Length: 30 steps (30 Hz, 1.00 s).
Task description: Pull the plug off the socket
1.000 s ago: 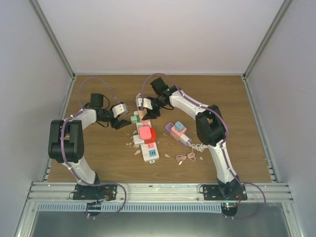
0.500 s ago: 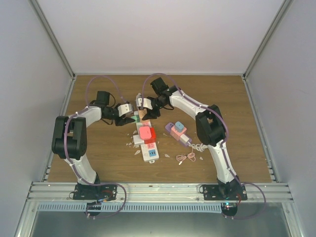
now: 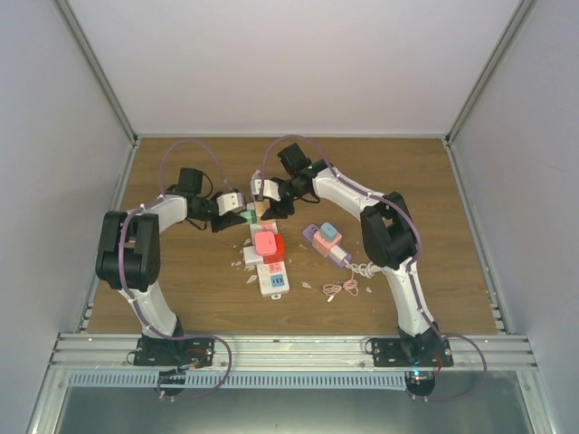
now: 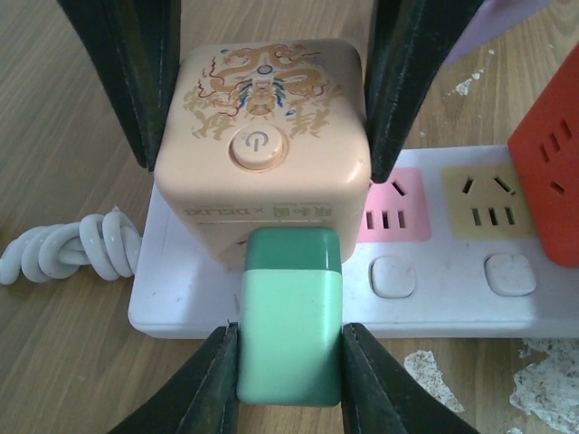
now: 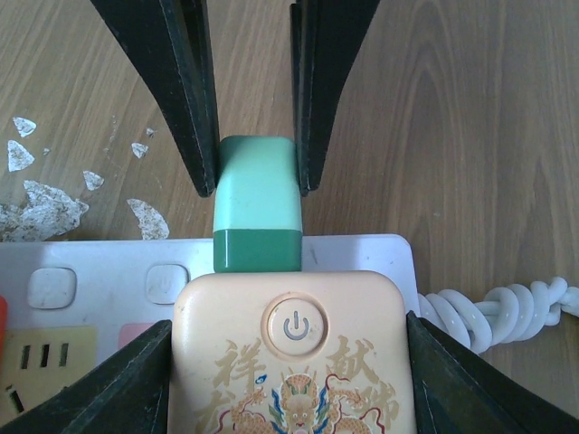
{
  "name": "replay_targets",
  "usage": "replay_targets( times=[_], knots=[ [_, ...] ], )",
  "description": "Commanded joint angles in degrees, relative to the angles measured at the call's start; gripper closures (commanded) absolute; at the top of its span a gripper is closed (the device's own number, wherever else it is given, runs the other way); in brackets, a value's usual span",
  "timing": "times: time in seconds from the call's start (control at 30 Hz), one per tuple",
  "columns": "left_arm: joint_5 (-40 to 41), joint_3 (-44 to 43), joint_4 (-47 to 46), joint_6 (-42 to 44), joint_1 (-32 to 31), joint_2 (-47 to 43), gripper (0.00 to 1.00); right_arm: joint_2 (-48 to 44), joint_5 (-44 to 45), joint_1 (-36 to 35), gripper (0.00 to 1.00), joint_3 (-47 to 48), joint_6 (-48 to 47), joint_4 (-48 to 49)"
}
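Observation:
The wood is clear farther up and to the left in the top view, so the robot's left gripper needs to pull the plug out that way next, then go down and let go of it.
A mint-green plug (image 4: 289, 334) sticks out of the side of a beige dragon-printed socket cube (image 4: 262, 136), which sits on a white power strip (image 4: 434, 307). My left gripper (image 4: 288, 348) is shut on the plug's free end, one finger pressed to each side. My right gripper (image 5: 289, 344) is shut on the socket cube (image 5: 294, 362), whose two sides its fingers touch. In the right wrist view the plug (image 5: 258, 203) points away from me between the left fingers (image 5: 181, 90). From above, both grippers (image 3: 237, 206) (image 3: 262, 194) meet at the strip's far end.
A red cube adapter (image 4: 547, 172) stands further along the strip. The strip's coiled white cord (image 4: 63, 249) lies beside it. A purple strip (image 3: 326, 240) with a blue plug, a pink cable (image 3: 344, 289) and white flakes (image 5: 45, 203) lie on the wood.
My left gripper has moved right to the green plug and closed on it. The right gripper has stayed on the socket cube.

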<state>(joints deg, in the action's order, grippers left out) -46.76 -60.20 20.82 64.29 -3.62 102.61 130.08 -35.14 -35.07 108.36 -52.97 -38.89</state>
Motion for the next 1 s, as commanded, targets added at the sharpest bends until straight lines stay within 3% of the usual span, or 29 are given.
replay_targets(
  times=[0.0,0.33,0.8,0.97],
  knots=[
    [-1.0,1.0,-2.09,1.51,0.17,-1.08,0.75,-1.65,1.72,-0.61,0.78,-3.24,3.24,-2.4],
    [-2.53,-0.88,4.57,7.18,3.44,-0.52,0.82,-2.2,8.49,-0.61,0.89,-6.64,4.2,-3.76],
    [-2.94,-0.92,8.07,12.95,9.81,0.15,0.85,-1.06,10.06,0.9,0.93,-6.67,4.7,-7.52],
    [-4.84,-3.34,7.2,10.43,13.93,0.96,0.84,-1.69,8.98,1.06,0.92,-6.51,5.14,-7.61]
  ],
)
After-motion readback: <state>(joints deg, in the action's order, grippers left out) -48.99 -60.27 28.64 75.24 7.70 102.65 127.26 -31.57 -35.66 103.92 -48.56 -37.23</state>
